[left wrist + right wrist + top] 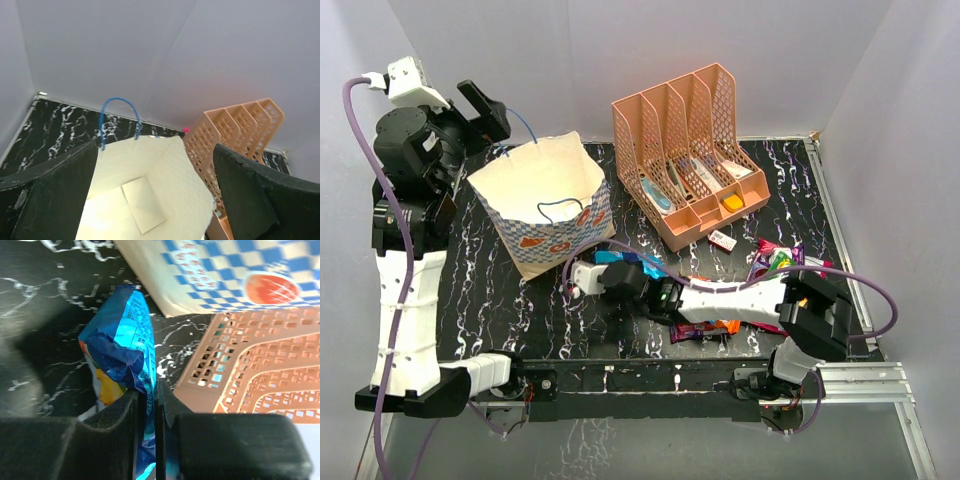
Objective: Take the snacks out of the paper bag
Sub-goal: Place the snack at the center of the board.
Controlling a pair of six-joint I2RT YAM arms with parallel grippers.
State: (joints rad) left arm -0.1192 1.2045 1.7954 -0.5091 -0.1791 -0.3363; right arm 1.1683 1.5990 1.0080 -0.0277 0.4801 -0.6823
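Observation:
My right gripper first lowers and pulls slightly back next, to get the blue snack packet onto the table in front of the bag.
The paper bag (545, 200) stands open at the back left; in the left wrist view its inside (150, 195) shows only bare cream paper and the folded bottom. My left gripper (485, 110) is open and empty above the bag's back-left rim, its fingers (50, 195) wide apart either side of the mouth. My right gripper (620, 270) is shut on a blue snack packet (125, 350), low over the table just in front of the bag. Other snacks lie on the table: a magenta-purple one (775, 262) and an orange-red one (710, 327) under my right arm.
The peach mesh organizer (690, 150) stands at the back right of the bag with small items in its slots; it fills the right of the right wrist view (250, 365). A small white item (722, 240) lies before it. A blue cord handle (119, 117) arches over the bag's far rim.

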